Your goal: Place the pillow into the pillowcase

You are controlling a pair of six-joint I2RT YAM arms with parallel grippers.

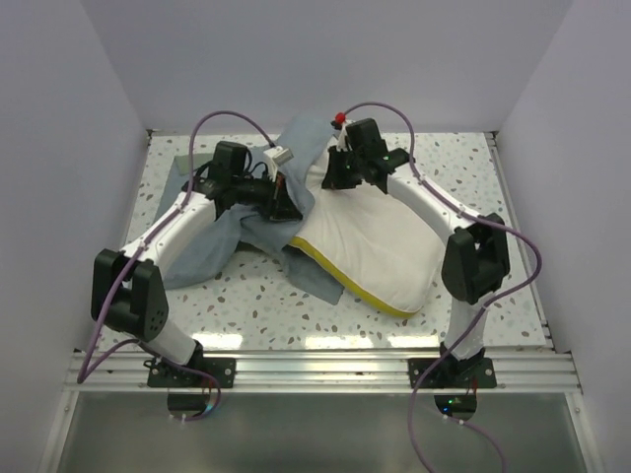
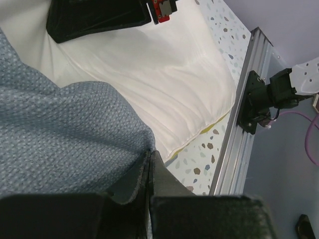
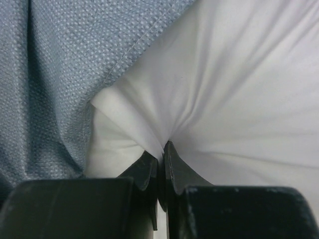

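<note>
The pinch still shows outside, so the robot's right gripper needs to push it to its left in the top view next, toward the pillowcase hem, and release it.
The cream-white pillow [image 1: 370, 246] with a yellow edge lies on the table, its far end tucked under the grey-blue pillowcase [image 1: 212, 246]. My left gripper [image 1: 286, 202] is shut on a fold of the pillowcase [image 2: 65, 134] at the pillow's left side. My right gripper [image 1: 345, 177] is shut on a pinch of the pillow's white cloth [image 3: 224, 99] at its far end, right beside the pillowcase hem [image 3: 55, 74]. The pillow also shows in the left wrist view [image 2: 164, 79]. The pillowcase's patterned face is hidden.
The speckled table [image 1: 463, 168] is walled on three sides. An aluminium rail [image 1: 325, 370] runs along the near edge and shows in the left wrist view [image 2: 239, 144]. Purple cables loop from both arms.
</note>
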